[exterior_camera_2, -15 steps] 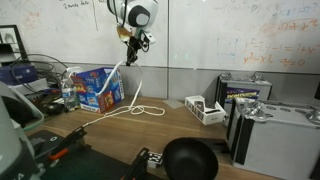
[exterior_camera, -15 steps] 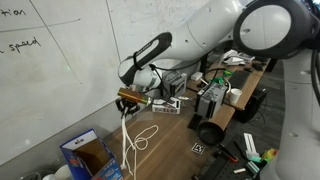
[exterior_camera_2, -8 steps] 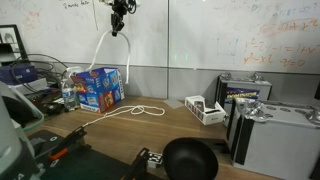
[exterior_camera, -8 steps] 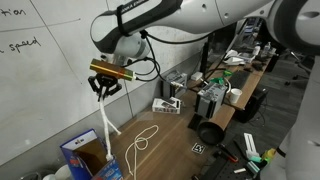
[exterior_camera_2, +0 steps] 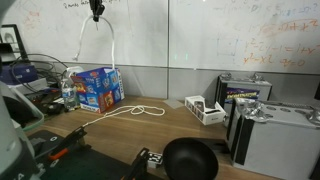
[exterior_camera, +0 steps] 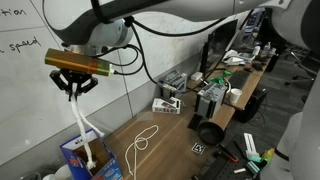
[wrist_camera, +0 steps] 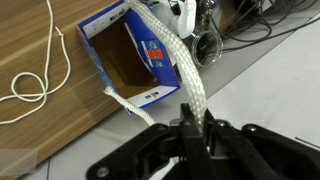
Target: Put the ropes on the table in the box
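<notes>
I need to lower my gripper a little first, staying well above the blue box's open top [exterior_camera: 88,151] [wrist_camera: 124,57], and then release the white rope, because its lengths hang toward that opening.
My gripper [exterior_camera: 73,88] is shut on a white rope [exterior_camera: 82,128] and holds it high above the blue box [exterior_camera: 88,157]; the rope hangs down in a loop toward the box's open top. In another exterior view the gripper [exterior_camera_2: 97,14] is at the top edge and the rope [exterior_camera_2: 110,40] drops to the box [exterior_camera_2: 98,88]. The wrist view shows my jaws [wrist_camera: 192,128] pinching the rope [wrist_camera: 176,55] above the open box [wrist_camera: 125,58]. A second white rope [exterior_camera: 143,140] lies looped on the wooden table [exterior_camera: 170,140], also seen in the wrist view [wrist_camera: 45,80].
A small white-and-black box [exterior_camera: 167,104] stands near the wall. A black round object [exterior_camera_2: 190,158] and metal cases [exterior_camera_2: 270,125] sit on the table. Clutter and cables lie beside the blue box [wrist_camera: 215,30]. A whiteboard wall [exterior_camera: 40,60] is close behind the arm.
My gripper has risen and moved from above the table toward the blue box, carrying the white rope. The rope's lower end has left the table and now hangs over the box.
</notes>
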